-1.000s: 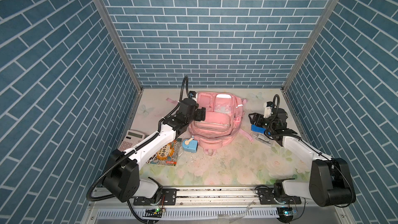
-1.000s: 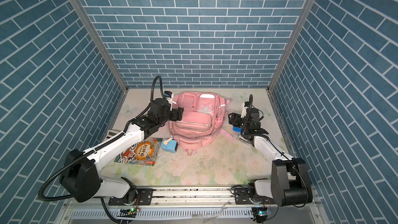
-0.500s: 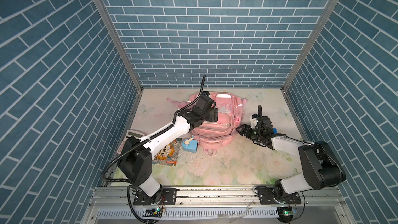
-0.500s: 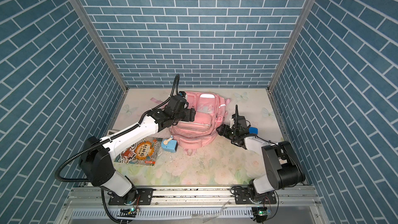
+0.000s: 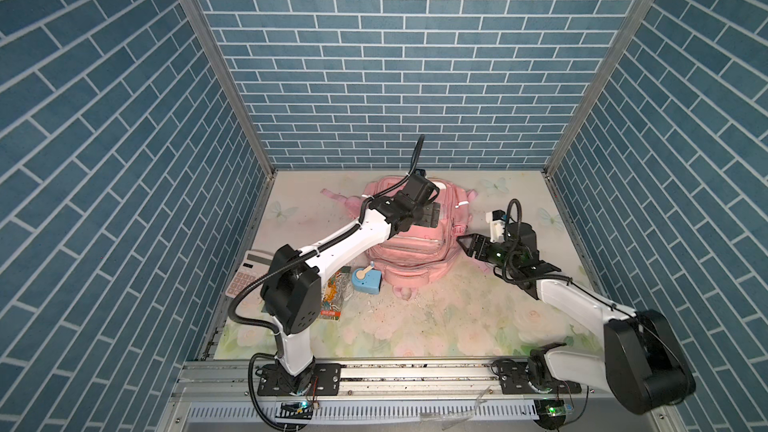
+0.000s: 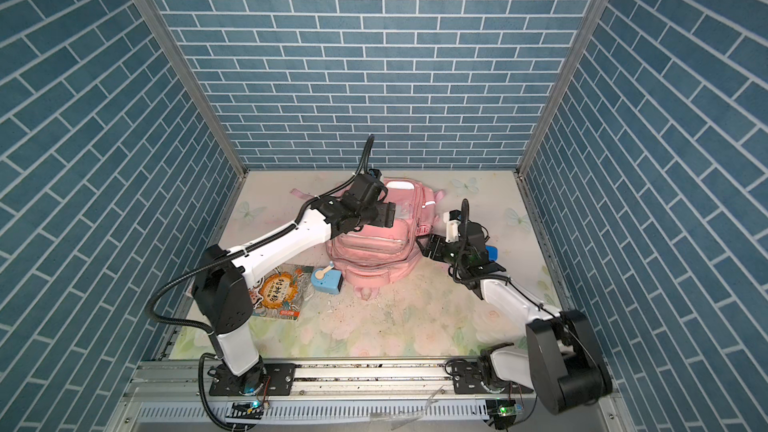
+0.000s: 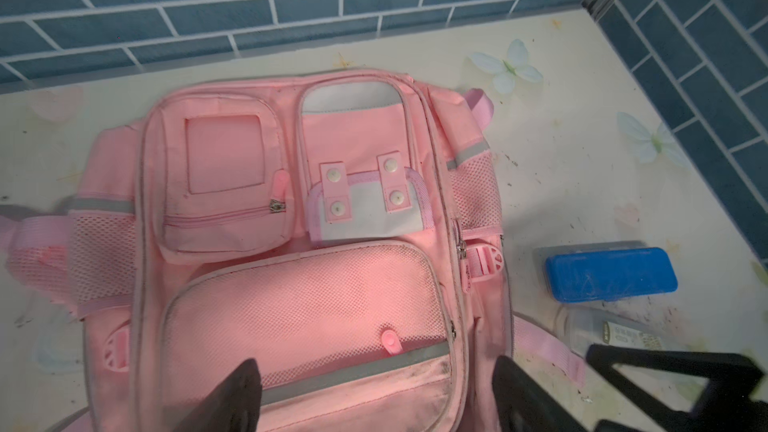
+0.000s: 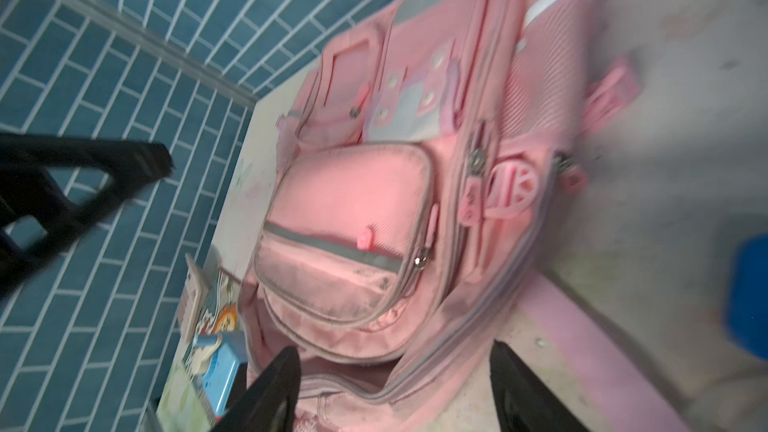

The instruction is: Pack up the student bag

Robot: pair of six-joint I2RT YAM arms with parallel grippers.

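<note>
My left gripper is to move down, back and toward my right gripper, because the mesh pocket's edge stands up in a thin fold. It should go onto that edge's grey-white piped seam [image 5: 443, 245] [image 7: 453, 372].
The student bag [image 5: 415, 251] [image 6: 374, 253] is a pink backpack lying front up at the back middle of the table. My left gripper [image 5: 429, 216] [image 6: 390, 214] hovers open over its upper front. In the left wrist view the left gripper [image 7: 376, 367] spans the bag's [image 7: 291, 222] mesh pocket, holding nothing. My right gripper [image 5: 465, 243] [image 6: 426, 245] is open at the bag's right side. In the right wrist view the right gripper [image 8: 392, 351] frames the bag's [image 8: 353, 201] edge, where a zip gapes.
A blue pencil case [image 7: 611, 274] [image 6: 491, 252] and a clear packet [image 7: 611, 332] lie right of the bag, behind the right gripper. A blue sharpener [image 5: 365, 280] [image 6: 326, 280], a picture book [image 6: 276, 292] and a calculator [image 5: 249, 272] lie front left of the bag.
My left gripper swung from the bag's left edge to over its upper front. My right gripper left the blue pencil case, moved left to the bag's side, and its jaws narrowed slightly.
</note>
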